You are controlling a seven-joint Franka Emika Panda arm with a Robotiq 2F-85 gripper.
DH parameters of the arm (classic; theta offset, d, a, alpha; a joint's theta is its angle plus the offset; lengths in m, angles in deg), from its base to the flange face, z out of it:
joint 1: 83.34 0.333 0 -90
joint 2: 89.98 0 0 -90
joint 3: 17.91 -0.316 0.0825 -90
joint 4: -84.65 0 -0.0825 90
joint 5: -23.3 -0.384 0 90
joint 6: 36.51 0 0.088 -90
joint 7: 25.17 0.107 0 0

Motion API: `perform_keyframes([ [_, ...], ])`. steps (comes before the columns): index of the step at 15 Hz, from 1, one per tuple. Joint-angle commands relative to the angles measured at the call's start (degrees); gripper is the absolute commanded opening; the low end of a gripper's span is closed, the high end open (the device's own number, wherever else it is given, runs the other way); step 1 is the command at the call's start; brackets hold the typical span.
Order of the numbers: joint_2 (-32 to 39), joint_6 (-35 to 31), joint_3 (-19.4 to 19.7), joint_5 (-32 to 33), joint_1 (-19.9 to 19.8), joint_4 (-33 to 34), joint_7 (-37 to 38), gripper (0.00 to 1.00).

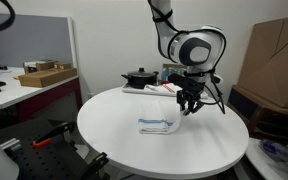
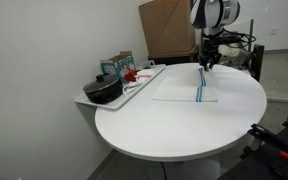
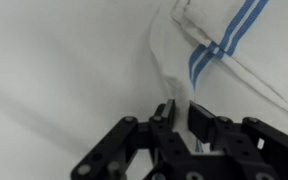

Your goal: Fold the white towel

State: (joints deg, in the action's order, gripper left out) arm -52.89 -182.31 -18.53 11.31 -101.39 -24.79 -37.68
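The pinched-up fold needs to be lifted by my gripper and carried back over the towel's striped flap (image 1: 156, 126) (image 3: 248, 30). My gripper then needs to lower and release the fold, because that flap lies flat, back from my gripper.
The white towel (image 1: 156, 124) with blue stripes lies mostly flat on the round white table (image 1: 114, 135), and shows in both exterior views (image 2: 184, 88). My gripper (image 1: 189, 104) is at the towel's far edge (image 2: 206, 62). In the wrist view the fingers (image 3: 181, 112) are closed on a pinched-up ridge of the towel (image 3: 224, 45), next to its blue stripes. The rest of the towel lies on the table beyond the fingers.
A black pot (image 1: 139, 77) (image 2: 104, 90) and a white cloth with red markings (image 1: 162, 90) (image 2: 134, 76) sit at the table's edge. Cardboard boxes (image 1: 274, 50) (image 2: 169, 28) stand behind. A desk with a box (image 1: 44, 75) is off to one side.
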Motion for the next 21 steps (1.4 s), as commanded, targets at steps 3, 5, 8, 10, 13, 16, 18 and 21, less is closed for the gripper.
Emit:
perform_keyframes([
  [3,-4.83,1.87,-5.89,-1.89,1.12,-5.46,-4.86,0.07],
  [5,-6.57,2.61,-8.65,-3.32,1.37,-7.32,-6.85,0.07],
  [8,-9.11,5.19,-11.39,-5.10,2.22,-10.14,-9.90,0.07],
  [10,-10.63,7.83,-11.72,-4.59,3.51,-12.44,-11.86,0.08],
  [13,-12.38,11.65,-10.73,-1.77,6.13,-16.41,-14.30,0.08],
  [16,-12.96,11.77,-8.79,3.61,9.08,-22.44,-15.66,0.07],
  [18,-12.31,11.61,-6.96,9.04,11.06,-25.30,-14.88,0.07],
  [21,-11.60,11.96,-4.38,17.01,13.99,-27.51,-12.60,0.42],
])
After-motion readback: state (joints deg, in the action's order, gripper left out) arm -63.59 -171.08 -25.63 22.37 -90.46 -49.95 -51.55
